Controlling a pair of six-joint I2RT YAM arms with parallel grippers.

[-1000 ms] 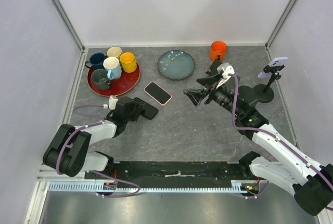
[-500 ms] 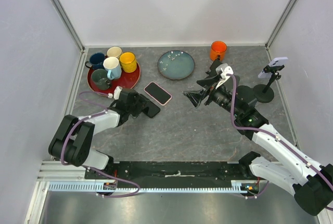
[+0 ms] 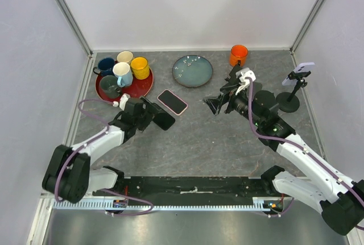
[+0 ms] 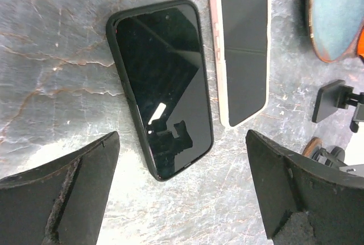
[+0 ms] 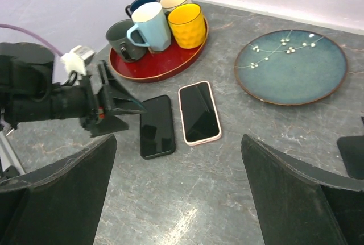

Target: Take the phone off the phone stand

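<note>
The pale phone's raised edge (image 3: 299, 68) is to my right gripper's right in the top view, so I will swing it there from the flat phones.
A pale phone (image 3: 305, 66) sits tilted on top of the black phone stand (image 3: 290, 98) at the far right of the table. Neither gripper is near it. My left gripper (image 3: 154, 115) (image 4: 182, 162) is open, low over the table, with nothing between its fingers. A black phone (image 3: 166, 121) (image 4: 162, 94) lies flat just ahead of its fingertips. A pink-cased phone (image 3: 172, 102) (image 4: 242, 49) lies beside it. My right gripper (image 3: 218, 104) (image 5: 177, 160) hangs open and empty above the middle of the table, facing left towards both flat phones.
A red tray (image 3: 136, 90) with several mugs stands at the back left. A blue-green plate (image 3: 192, 70) and an orange mug (image 3: 238, 55) are at the back. Another black stand (image 4: 334, 100) is close behind my right gripper. Walls close in on both sides.
My left gripper has opened wide and drawn back off the black phone, which stays flat on the table. The right arm has shifted slightly towards the right.
</note>
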